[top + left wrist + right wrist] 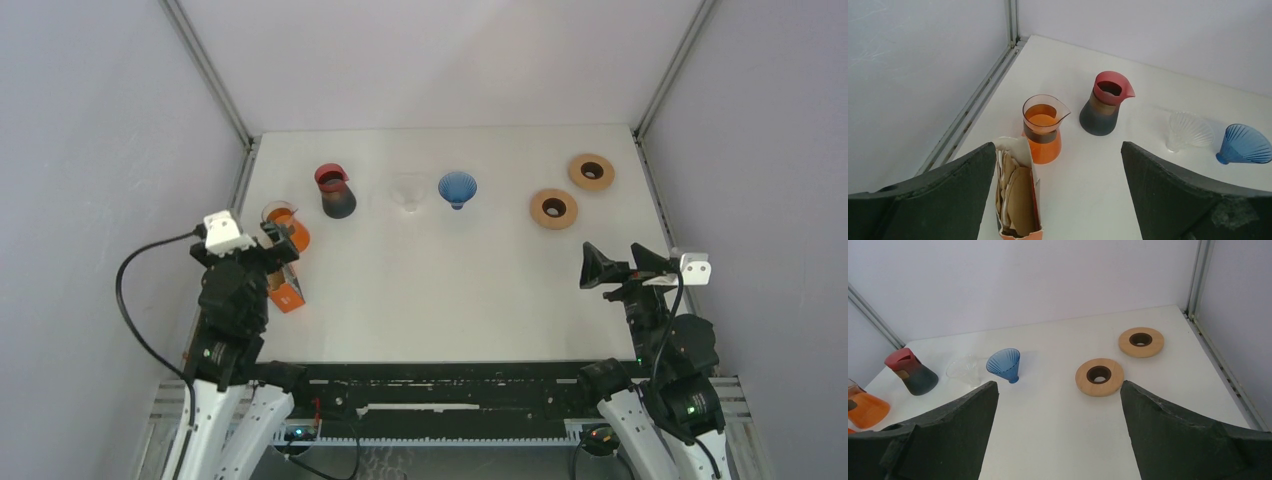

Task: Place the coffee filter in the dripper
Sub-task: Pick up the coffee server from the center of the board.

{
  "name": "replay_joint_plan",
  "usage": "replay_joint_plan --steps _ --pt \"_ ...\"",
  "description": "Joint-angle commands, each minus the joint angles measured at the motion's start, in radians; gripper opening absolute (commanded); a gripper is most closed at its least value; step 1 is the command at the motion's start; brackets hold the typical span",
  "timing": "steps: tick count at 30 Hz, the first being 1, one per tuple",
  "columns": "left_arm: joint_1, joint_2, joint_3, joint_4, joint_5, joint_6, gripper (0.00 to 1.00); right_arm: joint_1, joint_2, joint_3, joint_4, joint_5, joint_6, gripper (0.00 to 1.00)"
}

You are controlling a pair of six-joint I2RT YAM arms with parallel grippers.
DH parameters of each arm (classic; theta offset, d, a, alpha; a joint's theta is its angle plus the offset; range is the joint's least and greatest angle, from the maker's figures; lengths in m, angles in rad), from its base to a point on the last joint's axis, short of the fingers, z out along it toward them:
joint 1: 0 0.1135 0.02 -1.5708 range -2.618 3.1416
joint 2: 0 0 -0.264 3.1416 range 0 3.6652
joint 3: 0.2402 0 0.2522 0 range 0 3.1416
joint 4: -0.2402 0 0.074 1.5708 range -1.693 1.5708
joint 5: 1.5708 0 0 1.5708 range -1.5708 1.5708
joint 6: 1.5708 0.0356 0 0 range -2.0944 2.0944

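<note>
The carafe's opening has room for a finger. So my left gripper will next move outward, tilt down and lower to close on the orange carafe's rim [265, 211] [1023, 110] opposite its spout.
An open orange box of brown coffee filters [1015, 192] stands at the table's left, also in the top view [287, 292]. My left gripper [1058, 170] is open above it, the box just inside the left finger. A blue ribbed dripper [457, 188] and a clear ribbed dripper [407, 194] stand upright on their narrow ends at the back middle; both show in the left wrist view [1245, 144] [1188, 131] and the right wrist view [1005, 364] [964, 369]. My right gripper [620, 262] is open and empty at the right, above bare table [1058, 405].
An orange glass carafe [284, 228] stands behind the filter box. A dark carafe with a red top [334, 191] stands behind it to the right. Two wooden rings [553, 208] [591, 171] lie at the back right. Metal frame rails run along both table sides.
</note>
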Motion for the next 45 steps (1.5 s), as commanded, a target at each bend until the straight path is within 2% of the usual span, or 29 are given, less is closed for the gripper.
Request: replay_joint_plan --steps 1,11,21,31,37,45 --pt "0.030 0.178 0.131 -0.014 0.041 0.015 1.00 0.008 -0.005 0.001 0.038 -0.033 0.013 1.00" --pt "0.297 0.487 0.299 -0.043 0.295 -0.113 0.99 0.017 -0.030 -0.004 0.035 -0.042 0.021 1.00" --pt "0.474 0.801 0.475 -0.139 0.396 -0.143 0.95 0.022 -0.023 -0.004 0.031 -0.043 0.022 1.00" --pt "0.522 1.057 0.604 -0.242 0.424 -0.097 0.75 0.025 -0.005 -0.005 0.030 -0.040 0.020 1.00" --pt "0.524 1.165 0.676 -0.282 0.448 -0.072 0.56 0.025 -0.002 -0.005 0.029 -0.039 0.020 1.00" --pt "0.524 1.254 0.706 -0.314 0.499 -0.053 0.45 0.024 0.005 -0.004 0.031 -0.039 0.018 1.00"
